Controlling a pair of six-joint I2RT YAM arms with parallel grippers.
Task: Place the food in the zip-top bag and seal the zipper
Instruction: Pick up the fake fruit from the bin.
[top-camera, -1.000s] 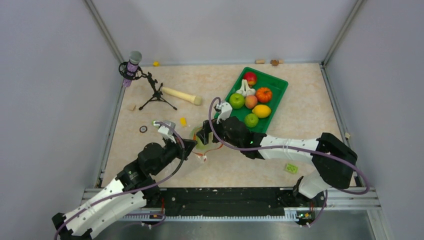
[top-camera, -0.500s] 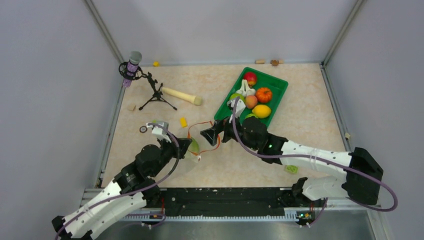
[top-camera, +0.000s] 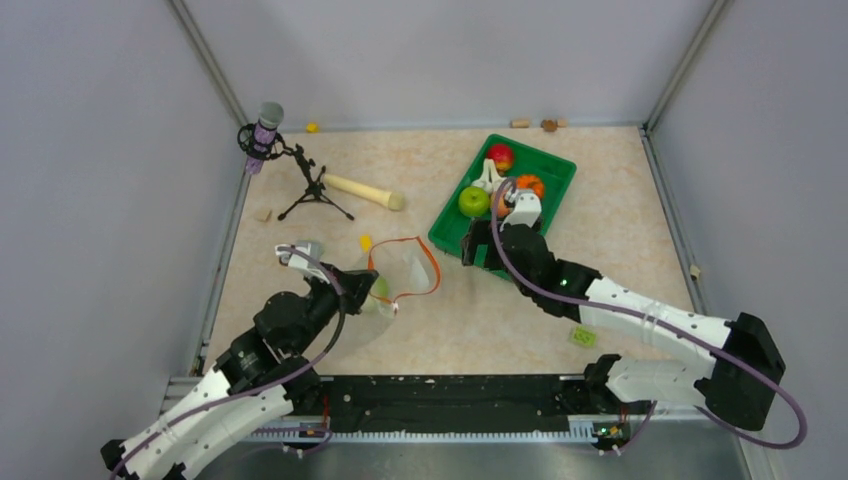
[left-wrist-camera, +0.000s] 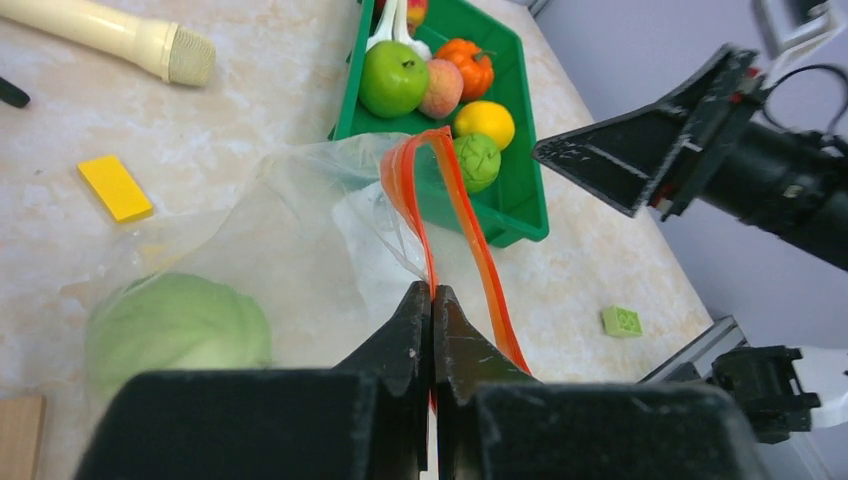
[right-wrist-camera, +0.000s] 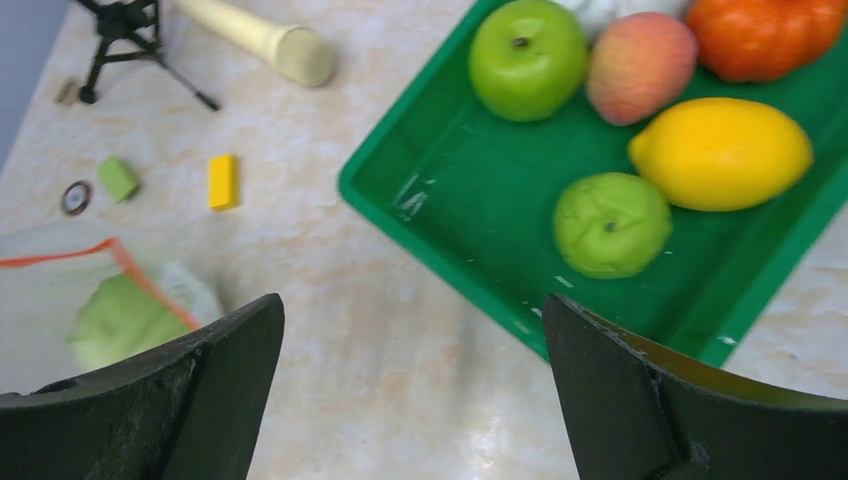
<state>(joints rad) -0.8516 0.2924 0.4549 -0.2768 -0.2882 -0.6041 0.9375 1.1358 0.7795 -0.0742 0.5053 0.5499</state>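
I should move my right gripper toward the small green cabbage (right-wrist-camera: 613, 226) and lower the open fingers around it, as the bottom of the tray is bare on either side of it.
The clear zip-top bag (top-camera: 405, 268) lies on the table left of centre, its orange-red zipper (left-wrist-camera: 455, 205) gaping open. A pale green cabbage (left-wrist-camera: 175, 325) sits inside it. My left gripper (left-wrist-camera: 432, 292) is shut on the zipper's near rim; it also shows in the top view (top-camera: 372, 288). My right gripper (right-wrist-camera: 411, 298) is open and empty, above the table by the near-left corner of the green tray (right-wrist-camera: 450, 195); it also shows in the top view (top-camera: 476, 244). In the tray are a green apple (right-wrist-camera: 527, 58), a peach (right-wrist-camera: 640, 65), an orange pumpkin (right-wrist-camera: 765, 35), a lemon (right-wrist-camera: 720, 152), a small green cabbage (right-wrist-camera: 611, 223), a red apple (top-camera: 500, 157) and white garlic (top-camera: 490, 178).
A beige microphone and a second microphone on a small tripod (top-camera: 300, 170) stand at the back left. A yellow block (top-camera: 366, 241) lies just behind the bag. A green brick (top-camera: 583, 337) lies near the front right. Grey walls close three sides.
My right gripper has drawn back from the bag's mouth to the right, toward the tray, empty. My left gripper has shifted a little left, still holding the rim.
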